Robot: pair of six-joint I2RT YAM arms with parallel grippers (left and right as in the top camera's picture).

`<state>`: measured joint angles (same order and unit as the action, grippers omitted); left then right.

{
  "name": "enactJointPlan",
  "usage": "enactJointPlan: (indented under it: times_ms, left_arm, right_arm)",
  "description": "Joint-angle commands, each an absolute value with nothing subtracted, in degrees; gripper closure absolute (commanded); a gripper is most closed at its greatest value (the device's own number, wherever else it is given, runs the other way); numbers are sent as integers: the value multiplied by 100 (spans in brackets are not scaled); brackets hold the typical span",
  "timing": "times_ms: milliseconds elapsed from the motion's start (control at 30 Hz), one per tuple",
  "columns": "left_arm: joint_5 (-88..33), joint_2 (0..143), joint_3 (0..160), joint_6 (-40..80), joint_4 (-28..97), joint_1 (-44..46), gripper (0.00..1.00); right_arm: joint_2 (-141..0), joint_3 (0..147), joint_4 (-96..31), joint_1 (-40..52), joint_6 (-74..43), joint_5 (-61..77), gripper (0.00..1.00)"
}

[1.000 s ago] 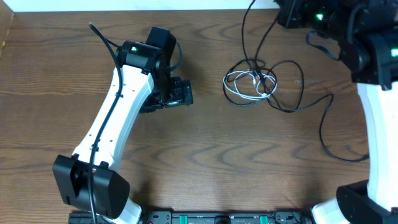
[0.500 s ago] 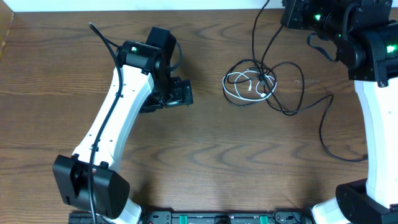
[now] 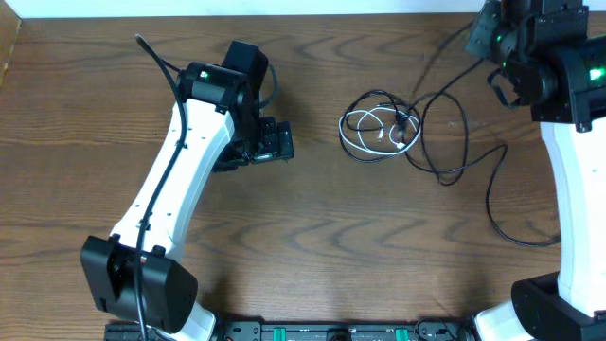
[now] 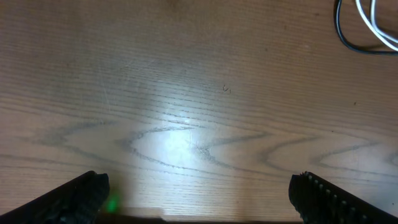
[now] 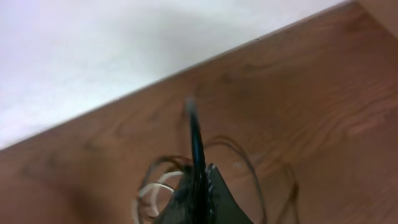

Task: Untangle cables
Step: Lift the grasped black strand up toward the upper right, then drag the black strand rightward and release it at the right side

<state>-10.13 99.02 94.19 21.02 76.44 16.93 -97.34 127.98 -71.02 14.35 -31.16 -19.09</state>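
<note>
I will move my right gripper back and toward the right in the overhead view, over the bare wood beyond the tangle (image 3: 523,123). It will draw the tight black cable to the right, though the cable will still run into the tangle.
A tangle of thin cables lies at the table's upper middle: a white cable (image 3: 365,121) coiled with black cables (image 3: 431,156). One black cable (image 3: 445,57) rises in a slack curve from the tangle to my right gripper (image 3: 488,33) at the top right. In the right wrist view the right gripper (image 5: 198,186) is shut on that black cable (image 5: 194,134), with the tangle blurred below. My left gripper (image 3: 275,142) is open and empty over bare wood, left of the tangle. The left wrist view shows only a cable loop (image 4: 367,31) at its top right corner.
A black cable (image 3: 502,204) trails down to the right toward the right arm's white column (image 3: 578,208). The left arm (image 3: 170,199) crosses the left half of the table. A pale wall lies beyond the table's far edge (image 5: 186,65).
My right gripper has moved right, drawing the held black cable along at a slant, still slack. The tangle has barely moved. The left arm has not moved.
</note>
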Motion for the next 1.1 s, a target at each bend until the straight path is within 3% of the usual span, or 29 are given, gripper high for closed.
enactJointPlan:
  times_ms: [0,67,100,167,267,333,533,833,1067]
  left_arm:
    - [-956,9935,9393,2130,7660,1673,2]
    - [-956,9935,9393,2130,7660,1673,2]
    - [-956,9935,9393,2130,7660,1673,2]
    - [-956,9935,9393,2130,7660,1673,2]
    - [-956,9935,9393,2130,7660,1673,2]
    - [-956,9935,9393,2130,7660,1673,2]
    - [-956,9935,9393,2130,7660,1673,2]
    - [-956,9935,9393,2130,7660,1673,2]
    - [-956,9935,9393,2130,7660,1673,2]
  right_arm:
    - [-9732,12796,-6676,1466,-1479,819,99]
    - [-9732,12796,-6523,1468,-3,2751,99]
    - [-9732,12796,-6449,1468,287,3002,99]
    - [-9730,12798,-6294,1468,-301,2095,99]
    - [-9730,12796,-6626,1466,-3068,-1111,98]
    - [-9730,12796,-6982,1450,-4226,-1957,99]
    - [-9730,12796,-6702,1433,-2222,-508,98]
    - [-9730,12796,-7780,1028,-3828,-3406,98]
    - [-9741,12746,-8372,23,-4180,-3367,98]
